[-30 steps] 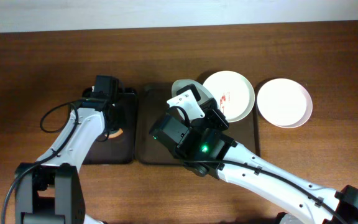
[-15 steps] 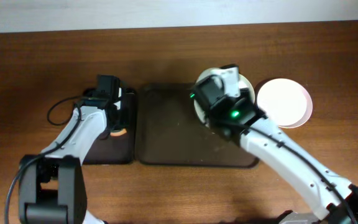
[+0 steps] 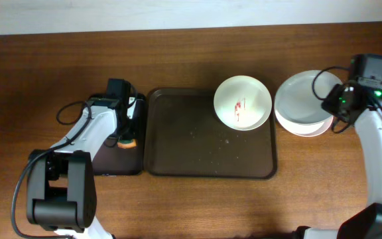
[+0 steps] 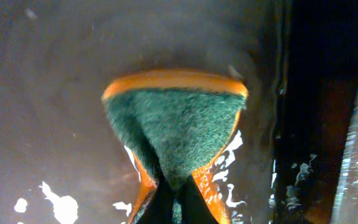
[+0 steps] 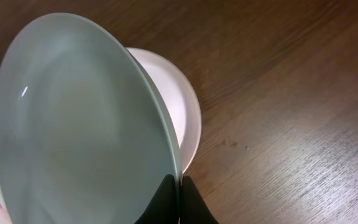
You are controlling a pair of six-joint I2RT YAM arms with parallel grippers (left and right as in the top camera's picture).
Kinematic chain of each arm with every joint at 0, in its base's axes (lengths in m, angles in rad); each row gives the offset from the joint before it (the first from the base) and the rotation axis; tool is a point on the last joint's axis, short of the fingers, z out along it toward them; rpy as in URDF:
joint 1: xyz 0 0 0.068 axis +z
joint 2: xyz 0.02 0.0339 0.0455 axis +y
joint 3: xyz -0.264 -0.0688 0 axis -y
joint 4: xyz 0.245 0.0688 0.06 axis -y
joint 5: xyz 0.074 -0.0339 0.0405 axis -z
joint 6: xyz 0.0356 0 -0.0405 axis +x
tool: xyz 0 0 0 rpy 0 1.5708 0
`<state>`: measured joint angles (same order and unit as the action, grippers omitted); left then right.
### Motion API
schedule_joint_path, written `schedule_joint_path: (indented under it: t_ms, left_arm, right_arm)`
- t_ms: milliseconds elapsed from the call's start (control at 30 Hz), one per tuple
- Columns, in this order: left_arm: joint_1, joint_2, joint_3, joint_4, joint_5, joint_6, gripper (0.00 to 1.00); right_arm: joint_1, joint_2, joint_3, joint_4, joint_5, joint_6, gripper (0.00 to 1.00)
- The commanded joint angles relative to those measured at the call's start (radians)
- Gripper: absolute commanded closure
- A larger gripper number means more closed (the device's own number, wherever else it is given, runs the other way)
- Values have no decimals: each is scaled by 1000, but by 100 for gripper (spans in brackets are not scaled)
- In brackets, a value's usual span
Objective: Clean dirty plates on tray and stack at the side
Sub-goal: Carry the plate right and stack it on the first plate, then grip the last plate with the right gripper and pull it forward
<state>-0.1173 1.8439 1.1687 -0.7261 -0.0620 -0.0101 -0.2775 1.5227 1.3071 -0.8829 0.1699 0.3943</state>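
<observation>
The mint plate (image 3: 302, 95) will go down flat onto the white plate next as I lower it with my right gripper, and then I will open.
My right gripper (image 3: 335, 101) (image 5: 179, 186) is shut on the rim of a clean pale mint plate (image 3: 302, 95) (image 5: 79, 130), holding it tilted just above a white plate (image 3: 310, 125) (image 5: 174, 106) that lies on the bare tabletop right of the tray. A third plate (image 3: 243, 102) with red smears sits at the tray's (image 3: 184, 143) back right corner. My left gripper (image 3: 128, 136) (image 4: 174, 208) is shut on the green-orange sponge (image 4: 173, 134) over the black tray (image 3: 111, 159).
The black tray's wet floor (image 4: 42, 93) shows water drops. Crumbs (image 3: 221, 141) lie on the brown tray. A cable (image 3: 71, 113) loops left of the left arm. Bare wood tabletop (image 5: 291, 124) lies right of the stack.
My right arm swung from over the tray to the right, carrying the clean plate over the white plate on the table. The smeared plate is now uncovered. The left arm hardly moved.
</observation>
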Motion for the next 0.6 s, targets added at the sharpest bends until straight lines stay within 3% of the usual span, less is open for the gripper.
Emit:
schedule_joint_path:
  t_ms: [0, 367, 467, 567]
  left_arm:
    - [3, -53, 50, 0, 14, 22, 100]
    - [3, 24, -54, 36, 14, 22, 100]
    - [2, 6, 19, -36, 14, 22, 100]
    - [6, -51, 77, -75, 14, 22, 100]
  right_arm:
    - [-60, -16, 8, 1, -35, 14, 96]
    - [-76, 169, 7, 73, -40, 14, 95]
    - [-76, 169, 7, 109, -247, -100, 70]
    - [-60, 169, 7, 92, -373, -130, 61]
